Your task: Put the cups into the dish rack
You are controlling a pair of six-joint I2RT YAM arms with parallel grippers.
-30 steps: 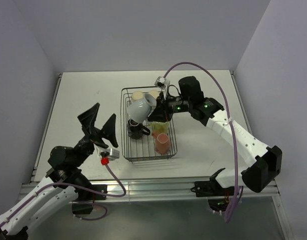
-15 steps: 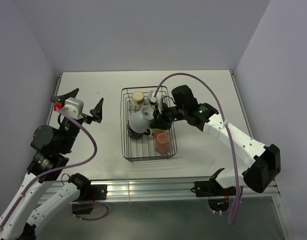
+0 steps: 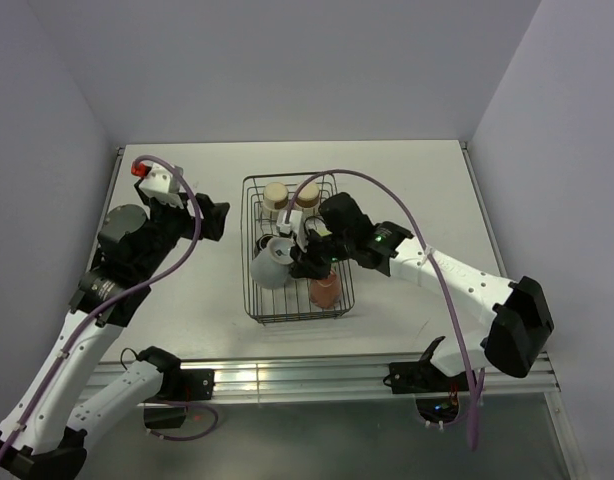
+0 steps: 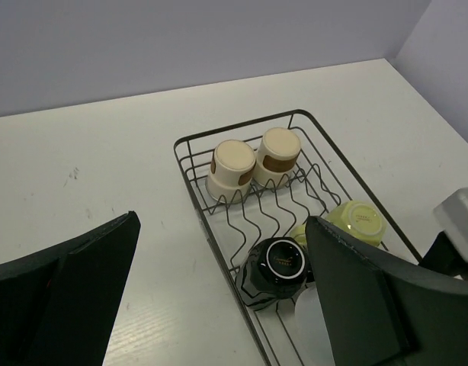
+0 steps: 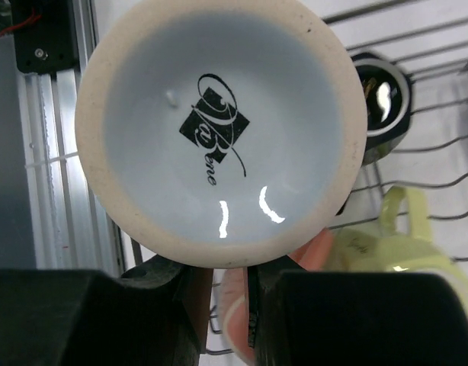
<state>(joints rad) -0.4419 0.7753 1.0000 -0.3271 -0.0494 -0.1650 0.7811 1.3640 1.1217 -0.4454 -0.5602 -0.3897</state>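
The robot's right gripper will next move back and down to the rack's open near corner (image 3: 273, 302) beside the salmon mug and release the pale blue-grey cup, since that corner is below and back.
The dish rack (image 3: 339, 300) is a black wire basket in the middle of the table. My right gripper (image 3: 299, 262) is shut on the pale blue-grey cup (image 3: 271, 268), held low over the rack's near-left part. The cup's base (image 5: 219, 130) fills the right wrist view and hides where the fingers (image 5: 169, 309) grip it. In the rack are two tan tumblers (image 4: 231, 166) (image 4: 277, 155), upside down, a black mug (image 4: 276, 267), a yellow mug (image 4: 356, 221) and a salmon mug (image 3: 325, 288). My left gripper (image 3: 205, 220) stands open and empty above the table, left of the rack.
The aluminium rail (image 3: 287, 378) runs along the table's near edge. Walls close in the table at the back and on both sides. A purple cable (image 3: 387, 185) arches over the right arm.
The right gripper has brought the pale cup down and toward me, still above the rack. The left arm has swung up and away, and its camera now looks over the rack.
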